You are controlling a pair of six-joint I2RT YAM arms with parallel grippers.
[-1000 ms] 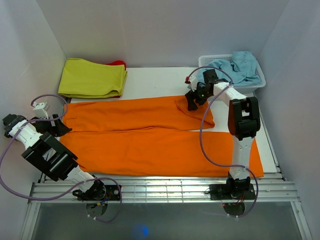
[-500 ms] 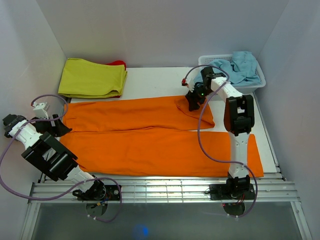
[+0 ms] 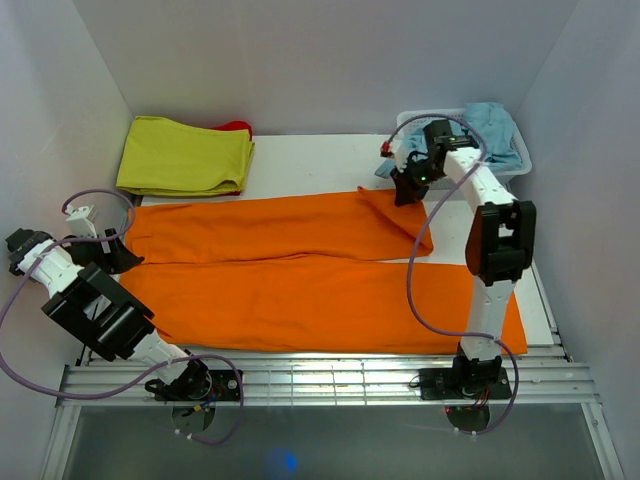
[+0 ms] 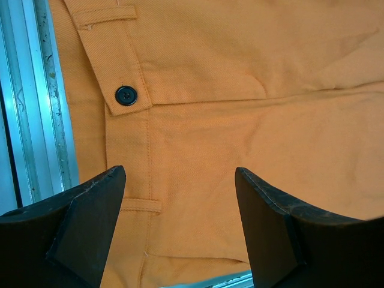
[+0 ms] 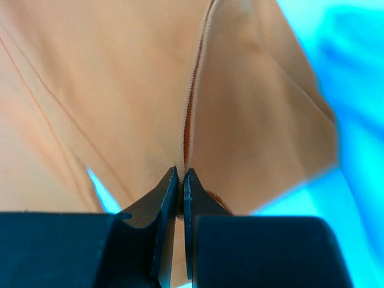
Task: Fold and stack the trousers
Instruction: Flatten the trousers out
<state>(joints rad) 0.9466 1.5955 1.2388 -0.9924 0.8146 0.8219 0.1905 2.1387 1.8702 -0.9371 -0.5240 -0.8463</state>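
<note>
The right gripper will pull the folded cuff to the right in the top view, along the white basket's front, since the end of the far leg is still folded back.
The bright orange trousers (image 3: 300,262) lie flat across the table, legs running left to right, waistband at the left. The far leg's end is folded back near the right. My right gripper (image 3: 408,192) is shut on that folded cuff, pinching a ridge of orange fabric (image 5: 198,120) between its fingertips (image 5: 171,186). My left gripper (image 4: 180,180) hangs open over the waistband, just below the small dark button (image 4: 126,95), with nothing between its fingers. In the top view the left gripper (image 3: 118,252) is at the left edge of the trousers.
A folded yellow-green cloth (image 3: 185,157) lies at the back left, with a bit of red behind it. A white basket (image 3: 415,120) at the back right holds a light blue garment (image 3: 480,130). Metal rails (image 3: 330,380) run along the near edge.
The right gripper has shut on the folded cuff of the far leg and pulled it to the right and back, stretching the fold. The left arm has not moved.
</note>
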